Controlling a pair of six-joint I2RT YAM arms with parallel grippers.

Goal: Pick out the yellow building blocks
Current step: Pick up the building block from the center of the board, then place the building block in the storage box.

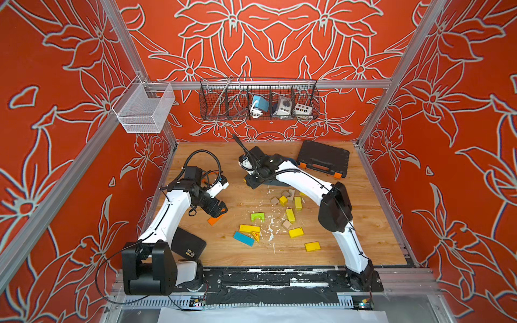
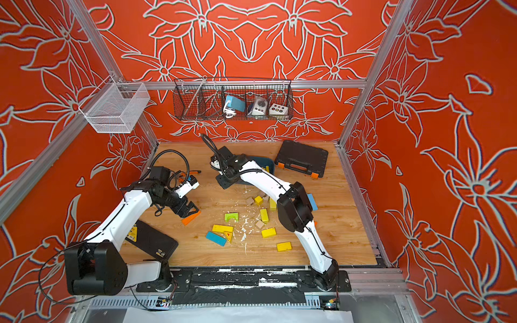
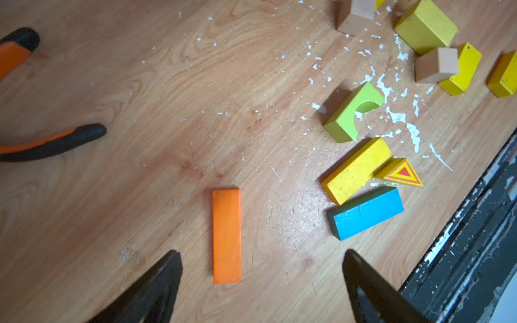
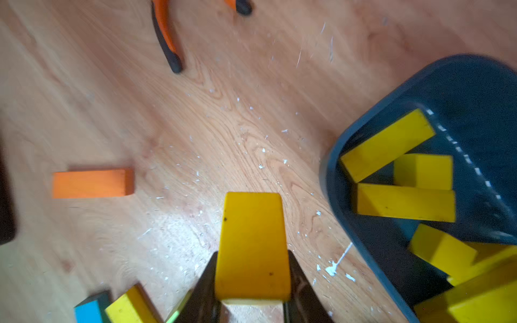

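Several yellow blocks are already in the dark blue bin. So my right gripper needs to carry the bar over the bin's rim next, lower the bar inside and release it.
My right gripper (image 4: 252, 253) is shut on a yellow bar (image 4: 251, 221), held above the table beside a dark blue bin (image 4: 475, 84). Several yellow building blocks (image 4: 405, 201) lie in that bin. More yellow blocks lie on the table in both top views: a cube (image 1: 283, 200), bars (image 1: 290, 214) (image 2: 222, 228), a red-edged triangle (image 1: 256, 236) and flat pieces (image 1: 296, 232) (image 1: 312, 246). My left gripper (image 3: 262, 253) is open, low over an orange block (image 3: 226, 235). The yellow bar (image 3: 356, 170) and triangle (image 3: 402, 173) lie off to one side of it.
A lime-green arch (image 1: 257, 216), a blue block (image 1: 244, 238) and tan blocks (image 1: 286, 224) sit among the yellow ones. Orange-handled pliers (image 3: 53, 142) lie near the left arm. A black tool case (image 1: 323, 159) stands back right, a flat black case (image 1: 187, 243) front left.
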